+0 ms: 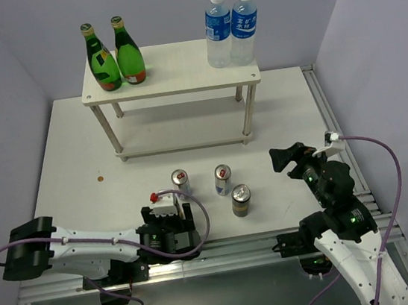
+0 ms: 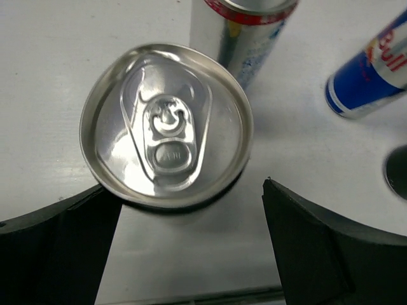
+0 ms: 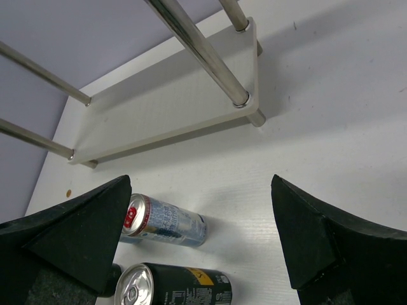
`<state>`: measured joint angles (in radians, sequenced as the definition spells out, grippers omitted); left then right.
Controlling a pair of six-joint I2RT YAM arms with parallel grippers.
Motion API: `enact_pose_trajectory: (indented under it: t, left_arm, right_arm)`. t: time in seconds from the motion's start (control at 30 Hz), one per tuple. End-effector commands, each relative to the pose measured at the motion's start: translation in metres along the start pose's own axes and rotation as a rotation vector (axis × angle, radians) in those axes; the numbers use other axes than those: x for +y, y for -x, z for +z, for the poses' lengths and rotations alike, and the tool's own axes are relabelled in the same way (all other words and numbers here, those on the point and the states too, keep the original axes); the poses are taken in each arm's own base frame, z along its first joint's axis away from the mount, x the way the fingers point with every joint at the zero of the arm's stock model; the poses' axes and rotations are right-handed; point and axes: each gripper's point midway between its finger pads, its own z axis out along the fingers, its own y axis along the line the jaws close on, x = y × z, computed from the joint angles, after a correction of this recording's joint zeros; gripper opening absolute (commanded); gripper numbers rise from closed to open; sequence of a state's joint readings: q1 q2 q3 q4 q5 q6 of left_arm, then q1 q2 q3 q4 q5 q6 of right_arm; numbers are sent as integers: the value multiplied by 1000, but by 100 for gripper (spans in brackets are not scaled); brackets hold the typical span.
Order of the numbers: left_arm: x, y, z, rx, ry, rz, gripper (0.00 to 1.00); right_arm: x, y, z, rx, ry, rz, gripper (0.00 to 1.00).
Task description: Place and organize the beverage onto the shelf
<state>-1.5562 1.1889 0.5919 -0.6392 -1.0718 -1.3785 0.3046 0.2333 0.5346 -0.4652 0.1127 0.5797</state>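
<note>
I will lower my left gripper next and move it outward around the can [image 2: 167, 132], as its silver lid is just ahead of the gap between my fingers.
Two green bottles [image 1: 116, 57] stand on the left of the shelf [image 1: 178, 69] top board. On the table are two slim silver cans [image 1: 180, 179] [image 1: 223, 179] and a dark can [image 1: 241, 200]. My left gripper [image 1: 171, 236] slants down near the front edge and hides what is below it in the top view. In the left wrist view the left gripper [image 2: 191, 213] is open. A silver can lid [image 2: 166, 124] lies just ahead of the gap, against the left finger [image 2: 57, 248]. My right gripper [image 1: 291, 157] [image 3: 200, 190] hovers open and empty to the right of the cans.
Two clear water bottles with blue labels [image 1: 231, 27] stand on the right of the shelf top. The shelf's lower board [image 3: 159, 108] and steel legs [image 3: 210, 60] show in the right wrist view. A small brown spot [image 1: 101, 179] marks the table at the left.
</note>
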Motion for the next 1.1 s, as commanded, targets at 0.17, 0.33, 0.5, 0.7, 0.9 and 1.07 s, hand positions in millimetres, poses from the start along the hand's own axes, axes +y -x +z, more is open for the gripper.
enact_pose_trajectory:
  t: [0.17,0.33,0.5,0.7,0.9,1.07]
  left_arm:
    - [-3,19,23,-137,98,-52,96]
    - [3,16,42,-167,169,-29,91]
    - [5,23,44,-197,209,8,63]
    - [1,61,19,-228,208,-33,13]
    - [-5,131,-30,-254,155,-49,0]
    - [-6,201,-32,-368,135,-157,0]
  right_arm:
    - [4,2,3,3,5,-6,97]
    - [4,1,5,19,3,-11,97]
    - [3,-1,6,26,-2,-12,97]
    - [3,-2,7,30,-3,-14,97]
    - [4,-3,8,30,1,-15,97]
    - [3,-3,9,19,5,-11,97]
